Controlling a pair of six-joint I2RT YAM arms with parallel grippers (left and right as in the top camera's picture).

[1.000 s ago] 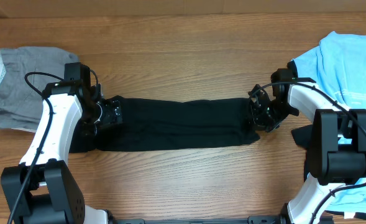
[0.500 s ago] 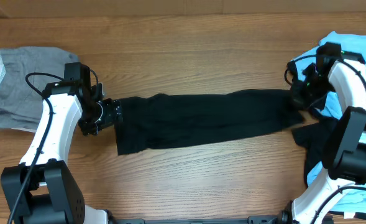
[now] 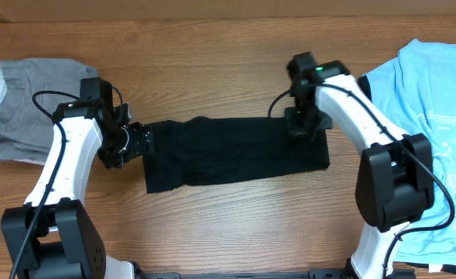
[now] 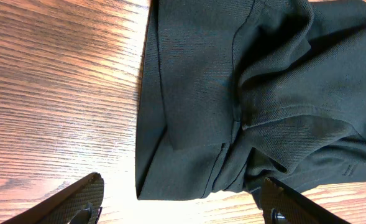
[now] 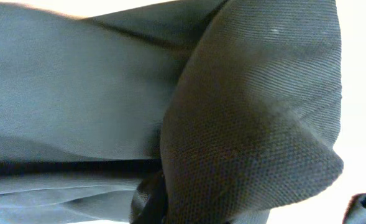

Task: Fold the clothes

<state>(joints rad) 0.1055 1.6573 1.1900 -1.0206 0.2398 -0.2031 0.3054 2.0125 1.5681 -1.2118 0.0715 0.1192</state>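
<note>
My right gripper goes left in the overhead view toward the folded tee's middle next and releases the tee's held end. The tee still stretches long.
The black tee lies as a long folded strip across the middle of the table. My left gripper sits at the strip's left end. In the left wrist view it is open wide, and the folded left end of the tee lies between and beyond the fingers, not gripped. My right gripper is over the strip's right part, shut on the tee's right end. In the right wrist view black cloth drapes over the finger and fills the frame. The light blue tee lies spread at the far right.
A folded grey garment with a white edge under it lies at the far left, beside my left arm. The light blue tee runs under my right arm's base and off the right table edge. Bare wood shows along the back.
My right gripper pulled the black tee's right end out to the far right, then carried it back left over the strip, which is now shorter. The left gripper has stayed put.
</note>
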